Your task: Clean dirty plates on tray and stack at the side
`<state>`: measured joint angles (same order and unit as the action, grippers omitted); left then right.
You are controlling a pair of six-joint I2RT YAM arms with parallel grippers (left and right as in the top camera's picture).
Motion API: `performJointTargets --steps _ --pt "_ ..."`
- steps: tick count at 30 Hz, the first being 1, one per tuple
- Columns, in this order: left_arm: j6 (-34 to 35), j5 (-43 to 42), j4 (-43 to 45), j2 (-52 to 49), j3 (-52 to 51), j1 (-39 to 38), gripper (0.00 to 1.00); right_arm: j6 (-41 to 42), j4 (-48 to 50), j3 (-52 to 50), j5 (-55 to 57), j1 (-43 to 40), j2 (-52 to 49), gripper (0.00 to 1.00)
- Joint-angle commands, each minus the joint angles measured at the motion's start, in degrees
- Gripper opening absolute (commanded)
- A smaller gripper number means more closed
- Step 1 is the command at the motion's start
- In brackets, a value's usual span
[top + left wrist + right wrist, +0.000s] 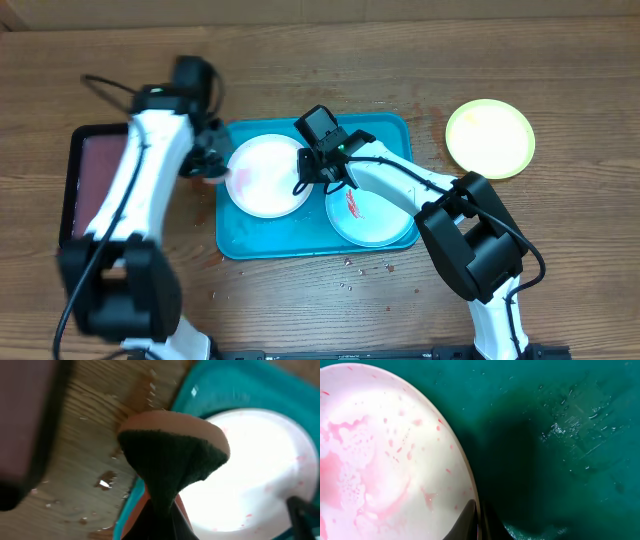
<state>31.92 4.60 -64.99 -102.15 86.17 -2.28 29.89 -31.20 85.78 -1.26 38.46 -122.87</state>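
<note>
My right gripper should lift next, carry the white plate past the tray, and lower it to let go on top of the yellow-green rimmed plate (490,138), because that starts the stack.
The turquoise tray (290,232) lies mid-table. On it, an all-white plate (262,180) with pink smears sits at the left and a teal-rimmed plate (375,212) with a red smear at the right. A yellow-green rimmed plate (490,138) lies on the table to the right of the tray. My right gripper (312,168) is shut on the white plate's right rim; the right wrist view shows the jaws (479,521) pinching the smeared plate (385,460). My left gripper (208,165) is shut on a sponge (172,455), orange with a dark green pad, at the plate's (255,470) left edge.
A black-rimmed maroon tray (95,180) lies at the far left, under the left arm. Small crumbs and drops (350,265) dot the wood in front of the turquoise tray. Wet drops (570,425) sit on the tray floor.
</note>
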Motion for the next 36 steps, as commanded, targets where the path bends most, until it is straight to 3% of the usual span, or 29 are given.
performJointTargets --steps 1,6,11,15,16,18,22,26,32,36 --pt "1.27 0.26 -2.08 5.49 -0.02 4.33 0.04 -3.06 0.50 0.57 0.31 0.33 0.61 0.04" --pt "0.63 0.50 -6.84 6.27 -0.17 12.79 0.04 -9.44 0.48 0.57 1.31 1.03 4.81 0.04" --pt "0.68 -1.84 -8.52 6.16 -0.24 22.84 0.04 -16.72 0.44 0.57 13.79 3.96 12.07 0.04" --pt "0.70 -2.78 -8.70 6.16 -0.26 27.26 0.04 -31.89 1.01 0.57 36.89 9.66 17.07 0.04" --pt "0.72 -2.78 -8.68 6.16 -0.26 27.85 0.04 -39.08 2.62 0.57 48.94 12.39 17.55 0.04" --pt "0.70 -2.75 -8.68 6.16 -0.26 27.87 0.04 -49.64 5.73 0.57 60.59 15.17 17.53 0.04" --pt "0.70 -2.75 -8.70 6.16 -0.26 27.76 0.04 -70.16 13.90 0.57 69.96 19.54 17.53 0.04" --pt "0.68 -2.78 -8.79 6.16 -0.26 27.71 0.04 -81.81 18.18 0.57 71.06 21.90 17.53 0.04" --pt "0.68 -2.78 -8.94 6.16 -0.31 27.71 0.04 -84.83 20.87 0.55 72.37 22.51 17.53 0.04" --pt "0.70 -2.78 -8.92 6.16 -0.31 27.71 0.04 -79.28 20.81 0.55 72.35 21.29 17.53 0.04"
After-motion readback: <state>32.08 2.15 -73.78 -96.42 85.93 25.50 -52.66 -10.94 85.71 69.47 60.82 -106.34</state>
